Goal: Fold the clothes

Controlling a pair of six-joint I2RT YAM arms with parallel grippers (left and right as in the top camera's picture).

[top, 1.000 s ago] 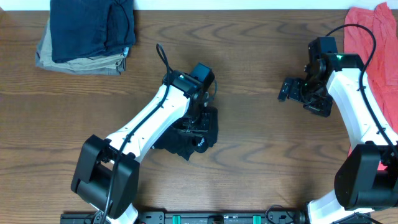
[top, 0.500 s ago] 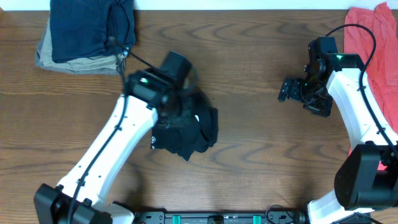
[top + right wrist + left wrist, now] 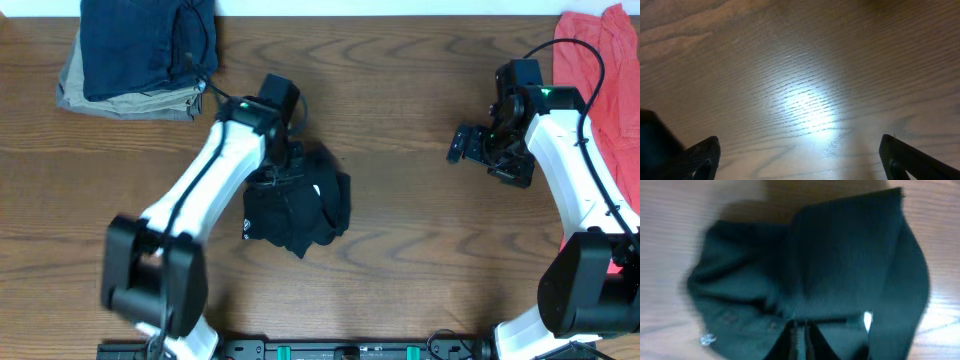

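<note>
Next, my left gripper sweeps across toward the right in the overhead view to the fold (image 3: 319, 188) (image 3: 861, 320) beside the white tag and releases there, because the fabric lies bunched.
The black T-shirt (image 3: 300, 215) lies crumpled in a partly folded heap on the wooden table, left of centre, with a small white logo (image 3: 318, 190) showing. It fills the left wrist view (image 3: 840, 265). My left gripper (image 3: 283, 172) is at the shirt's far edge, its fingers (image 3: 801, 332) pressed together on a fold of the black fabric. My right gripper (image 3: 468, 143) hovers over bare table at the right. It is wide open and empty in the right wrist view (image 3: 800, 152).
A folded stack of clothes (image 3: 140, 50), navy on top of grey, sits at the far left corner. A red garment (image 3: 600, 70) lies at the far right edge, behind my right arm.
My left arm swung left and back. The black T-shirt lies where it was. My right arm has not moved.
</note>
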